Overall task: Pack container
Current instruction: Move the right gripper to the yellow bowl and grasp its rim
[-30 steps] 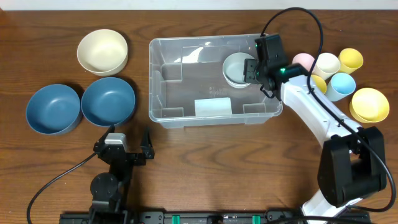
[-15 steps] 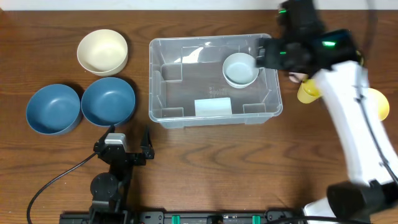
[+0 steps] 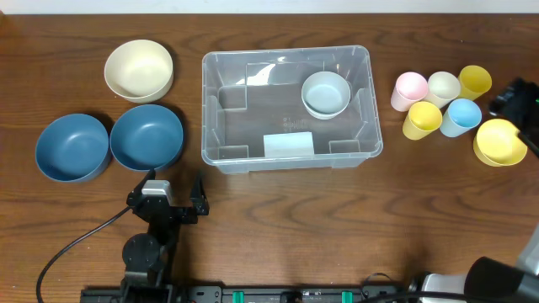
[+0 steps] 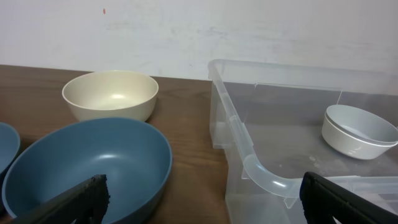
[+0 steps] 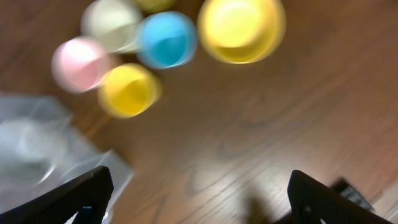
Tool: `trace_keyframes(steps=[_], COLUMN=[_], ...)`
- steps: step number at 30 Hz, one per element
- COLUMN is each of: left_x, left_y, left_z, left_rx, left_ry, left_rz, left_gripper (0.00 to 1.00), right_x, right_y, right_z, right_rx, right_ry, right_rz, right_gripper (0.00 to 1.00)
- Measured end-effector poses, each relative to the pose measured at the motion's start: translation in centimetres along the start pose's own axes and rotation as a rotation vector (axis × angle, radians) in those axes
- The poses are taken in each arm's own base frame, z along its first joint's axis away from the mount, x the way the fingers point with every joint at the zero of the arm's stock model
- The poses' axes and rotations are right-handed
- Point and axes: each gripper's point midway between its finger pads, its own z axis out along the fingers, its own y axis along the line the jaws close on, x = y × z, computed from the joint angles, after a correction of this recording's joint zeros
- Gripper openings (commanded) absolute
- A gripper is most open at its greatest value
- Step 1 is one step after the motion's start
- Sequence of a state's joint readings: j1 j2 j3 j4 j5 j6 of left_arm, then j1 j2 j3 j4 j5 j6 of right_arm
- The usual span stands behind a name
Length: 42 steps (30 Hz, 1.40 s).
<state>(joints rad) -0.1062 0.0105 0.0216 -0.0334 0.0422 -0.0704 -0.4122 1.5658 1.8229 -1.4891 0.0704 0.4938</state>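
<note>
My right gripper will next move down over the yellow bowl's rim on the open side opposite the blue cup and close, because the table beside it is bare.
The container [image 3: 253,118] is a large clear bin at the table's middle, with a pale label [image 3: 288,145] on its floor. A pale grey-white bowl [image 3: 326,93] sits inside at its back right and also shows in the left wrist view [image 4: 357,130]. My left gripper [image 3: 166,194] is open and empty near the front edge, facing the container's near left corner [image 4: 249,163]. My right gripper [image 5: 202,199] is open and empty. Its arm [image 3: 522,103] is at the far right edge, beside the cups. The right wrist view is blurred.
A cream bowl [image 3: 139,71] and two blue bowls [image 3: 72,147] [image 3: 146,136] lie left of the container. To its right are pink [image 3: 410,89], cream [image 3: 443,87], yellow [image 3: 422,119] [image 3: 475,82] and blue [image 3: 461,116] cups and a yellow bowl [image 3: 499,141].
My right gripper was at the pale bowl inside the container. It has lifted away and swung to the far right edge. The bowl stays in the container. The left arm has not moved.
</note>
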Motion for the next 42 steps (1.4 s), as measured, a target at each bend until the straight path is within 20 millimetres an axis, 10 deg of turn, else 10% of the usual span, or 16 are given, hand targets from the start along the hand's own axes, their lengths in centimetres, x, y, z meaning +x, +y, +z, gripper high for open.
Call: trace_keyframes(steps=[13, 27, 39, 42], left_x=[0.0, 0.0, 0.0, 0.0], left_y=[0.0, 0.0, 0.0, 0.0], left_z=[0.0, 0.0, 0.0, 0.0], left_rx=[0.0, 0.0, 0.0, 0.0], left_ry=[0.0, 0.0, 0.0, 0.0], left_rz=[0.0, 0.0, 0.0, 0.0], left_gripper=[0.98, 0.98, 0.98, 0.98], right_x=[-1.9, -2.9, -0.8, -0.7], right_y=[-9.1, -9.1, -9.6, -9.5], right_z=[12.8, 21.4, 26.9, 26.8], right_rx=[0.066, 0.013, 0.048, 0.041], right_ry=[0.001, -0.001, 0.111, 0.118], right_rz=[0.315, 0.346, 0.356, 0.362], right_gripper=[0.99, 0.93, 0.04, 0.01])
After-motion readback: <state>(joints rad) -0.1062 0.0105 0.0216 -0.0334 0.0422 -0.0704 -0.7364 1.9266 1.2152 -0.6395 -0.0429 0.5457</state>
